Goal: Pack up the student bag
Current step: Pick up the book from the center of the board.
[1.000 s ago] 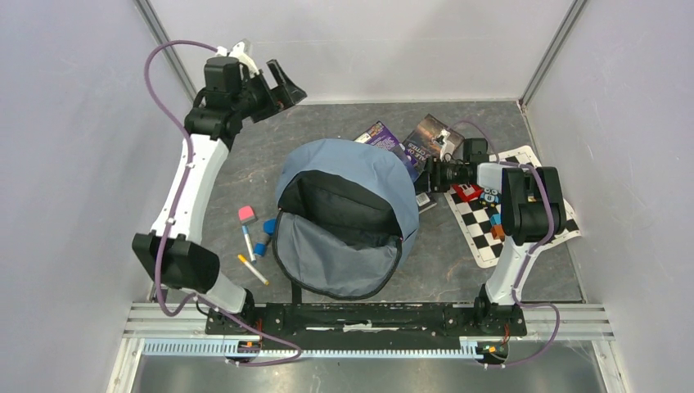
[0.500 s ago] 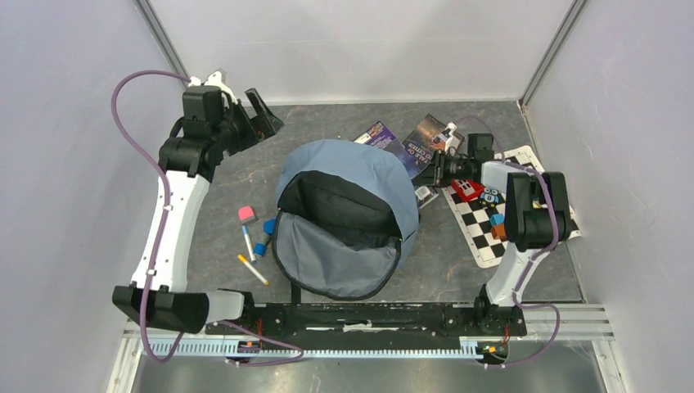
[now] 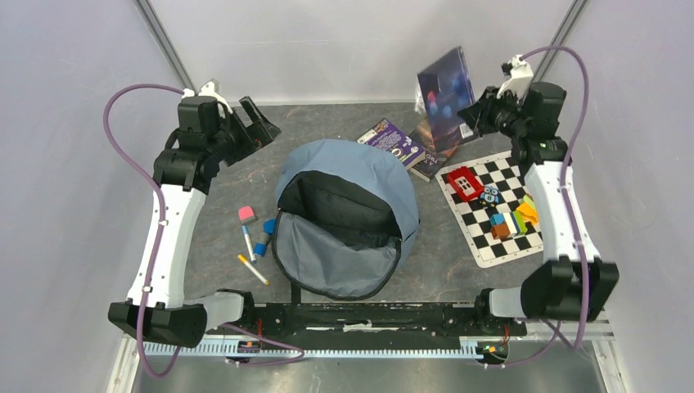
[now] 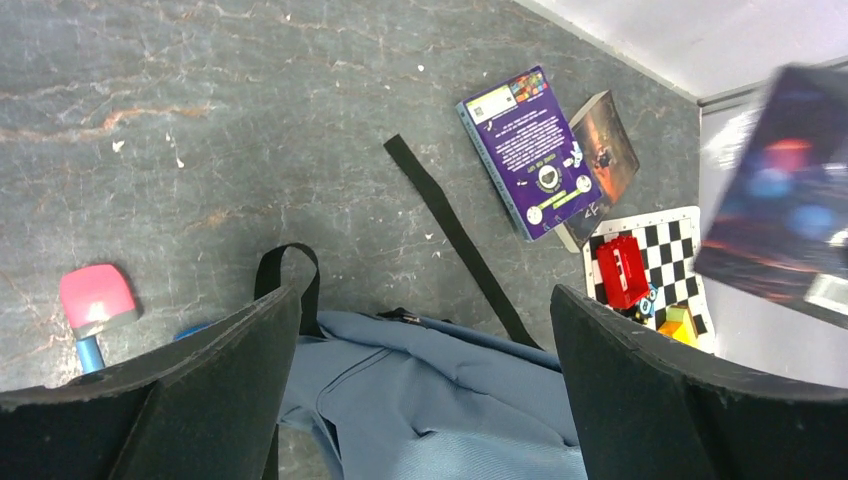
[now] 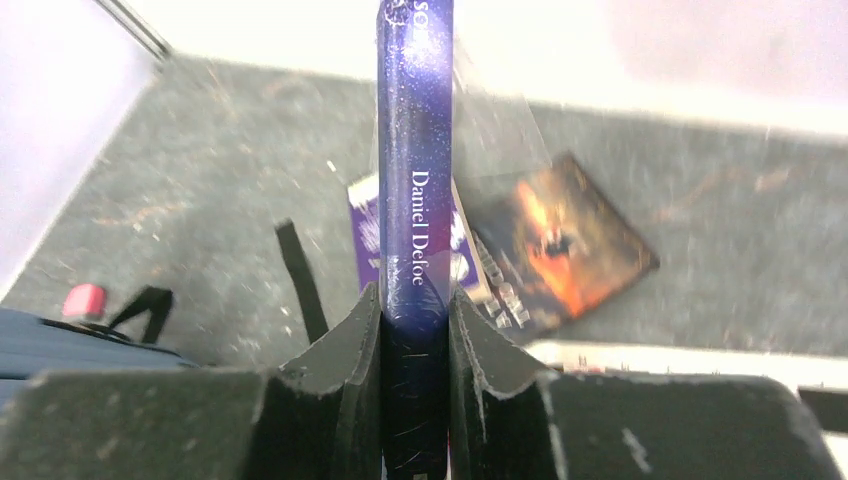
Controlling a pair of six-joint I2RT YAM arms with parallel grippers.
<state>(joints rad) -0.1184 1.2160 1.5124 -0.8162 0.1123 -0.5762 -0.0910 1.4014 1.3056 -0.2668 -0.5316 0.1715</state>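
Observation:
My right gripper holds the dark blue book (image 3: 446, 86) and needs to swing back toward the bag next. The bag is wide open, so I need to lower the book into its black-lined mouth (image 3: 345, 213) and release it.
The grey-blue student bag (image 3: 352, 209) lies open in the middle of the table, its black lining showing; its fabric also shows in the left wrist view (image 4: 430, 400). My right gripper (image 3: 479, 110) is shut on a dark blue book (image 3: 446, 86), held high at the back right; in the right wrist view the book's spine (image 5: 415, 200) stands between the fingers. My left gripper (image 3: 258, 123) is open and empty, above the table at the bag's far-left side.
A purple book (image 3: 393, 141) and a dark orange-covered book (image 3: 430, 160) lie behind the bag. A chessboard mat (image 3: 483, 233) with a red toy and coloured blocks lies right. A pink eraser (image 3: 246, 214), markers and blue pieces lie left of the bag.
My right gripper has lifted the dark blue book off the table and swung it up to the back right. My left arm has shifted slightly left.

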